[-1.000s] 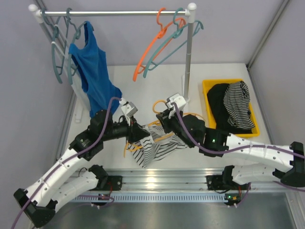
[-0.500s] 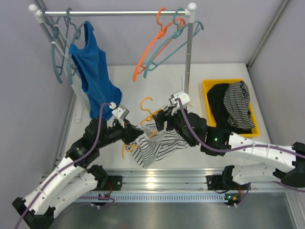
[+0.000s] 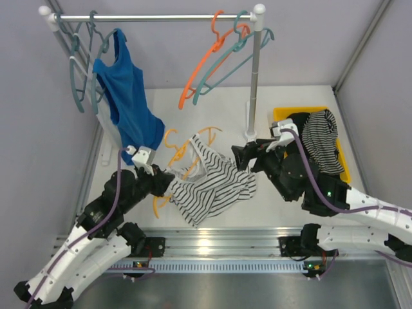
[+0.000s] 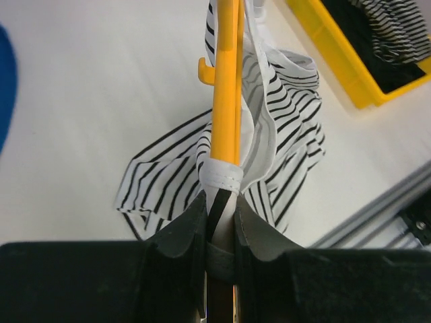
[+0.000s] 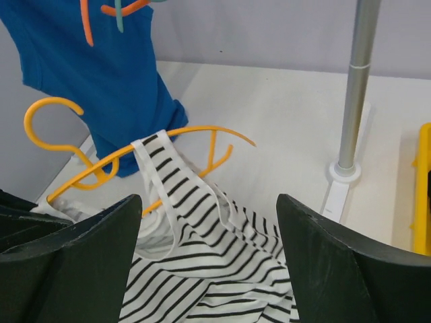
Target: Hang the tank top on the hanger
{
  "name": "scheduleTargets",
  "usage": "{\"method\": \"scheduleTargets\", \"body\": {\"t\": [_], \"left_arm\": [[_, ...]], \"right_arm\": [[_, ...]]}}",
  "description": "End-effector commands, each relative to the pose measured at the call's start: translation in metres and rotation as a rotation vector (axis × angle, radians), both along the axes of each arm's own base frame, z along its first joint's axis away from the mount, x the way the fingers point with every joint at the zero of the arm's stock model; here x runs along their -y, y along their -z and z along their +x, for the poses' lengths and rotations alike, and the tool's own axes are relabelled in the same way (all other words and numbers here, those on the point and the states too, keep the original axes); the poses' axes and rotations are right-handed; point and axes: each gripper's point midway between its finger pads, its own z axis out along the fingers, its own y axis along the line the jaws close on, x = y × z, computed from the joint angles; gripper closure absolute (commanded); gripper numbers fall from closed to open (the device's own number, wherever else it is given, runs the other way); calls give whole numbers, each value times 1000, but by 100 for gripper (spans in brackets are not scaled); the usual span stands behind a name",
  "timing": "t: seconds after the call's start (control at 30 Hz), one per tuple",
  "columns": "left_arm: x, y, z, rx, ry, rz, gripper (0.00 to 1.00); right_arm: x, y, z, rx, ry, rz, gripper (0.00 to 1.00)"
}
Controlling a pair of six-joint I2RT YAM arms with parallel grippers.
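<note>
The bar's bare part beside the blue top (image 3: 127,18) is above and outward of my left gripper, so it will next lift the yellow hanger (image 3: 168,136) there and release it.
The tank top (image 3: 212,187), white with black stripes, lies crumpled on the table, one strap looped over an arm of the yellow hanger (image 3: 168,136). My left gripper (image 3: 164,183) is shut on the hanger's end, with a white strap of the top pinched against it. The left wrist view shows the hanger (image 4: 225,81) running straight out from the left gripper (image 4: 220,205) over the tank top (image 4: 161,175). My right gripper (image 3: 241,156) is open and empty, just right of the top. Its wrist view has the hanger (image 5: 195,129) and tank top (image 5: 202,269) ahead of the right gripper (image 5: 209,269).
A rail at the back holds a blue top (image 3: 125,96), teal hangers (image 3: 80,77) and an orange hanger (image 3: 206,61). The rack post (image 3: 254,84) stands just behind my right gripper. A yellow bin (image 3: 344,170) with dark clothes (image 3: 318,145) sits at the right.
My right gripper opened, let go of the tank top and drew back to the right. The left gripper pulled the hanger left, and the top spread out along it.
</note>
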Motion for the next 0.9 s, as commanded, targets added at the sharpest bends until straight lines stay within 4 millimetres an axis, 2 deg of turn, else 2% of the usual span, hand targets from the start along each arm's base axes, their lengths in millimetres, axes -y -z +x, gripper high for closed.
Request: {"method": "scheduleTargets", "body": {"t": [0.0, 0.03, 0.07, 0.1, 0.13, 0.2, 0.23, 0.27, 0.3, 0.33, 0.4, 0.43, 0.5, 0.53, 0.57, 0.6, 0.63, 0.67, 0.7, 0.73, 0.8, 0.83, 0.87], "left_arm": [[-35, -18, 17, 40, -206, 44, 100], [-46, -32, 22, 68, -266, 55, 100], [-52, -33, 22, 63, -291, 79, 100], [-55, -35, 26, 60, -313, 103, 100], [-60, -52, 28, 90, -334, 110, 100], [-68, -57, 36, 83, -381, 178, 100], [-71, -73, 38, 113, -391, 190, 100], [-78, -78, 43, 125, -429, 219, 100], [-78, -79, 50, 125, -441, 267, 100], [-80, -92, 53, 148, -455, 270, 100], [-79, -101, 66, 164, -468, 324, 100], [-79, -117, 69, 187, -481, 316, 100], [-76, -123, 83, 183, -485, 358, 100], [-77, -142, 86, 213, -489, 354, 100], [-77, -147, 91, 214, -486, 356, 100], [-81, -146, 104, 191, -501, 379, 100], [-78, -161, 106, 205, -463, 353, 100], [-79, -165, 112, 195, -450, 343, 100], [-90, -162, 126, 160, -476, 353, 100], [-84, -180, 126, 184, -428, 303, 100], [-88, -185, 137, 174, -425, 295, 100], [-85, -202, 137, 207, -410, 270, 100], [-85, -207, 138, 207, -410, 270, 100]], "right_arm": [[25, -9, -2, -4, 58, 46, 20], [28, -8, -2, -8, 62, 41, 19], [32, -9, -4, -9, 62, 48, 20], [33, -10, -4, -10, 62, 50, 20], [34, -10, -5, -12, 61, 51, 20], [38, -10, -6, -17, 60, 46, 20], [39, -10, -7, -19, 60, 43, 20], [41, -10, -8, -21, 58, 42, 20], [41, -11, -8, -20, 57, 41, 20], [43, -13, -9, -19, 57, 42, 21], [45, -15, -10, -19, 49, 44, 21], [46, -18, -11, -18, 47, 48, 21], [48, -20, -13, -16, 39, 53, 22], [49, -21, -13, -16, 39, 50, 22], [50, -22, -14, -16, 33, 53, 22], [50, -22, -15, -15, 29, 53, 22], [51, -23, -16, -15, 24, 56, 22], [51, -24, -16, -12, 19, 58, 22], [51, -25, -17, -13, 15, 59, 22], [52, -25, -18, -14, 12, 62, 22], [53, -27, -19, -12, 7, 66, 22], [53, -27, -19, -11, 5, 68, 23], [54, -29, -20, -8, 2, 72, 22]]}}
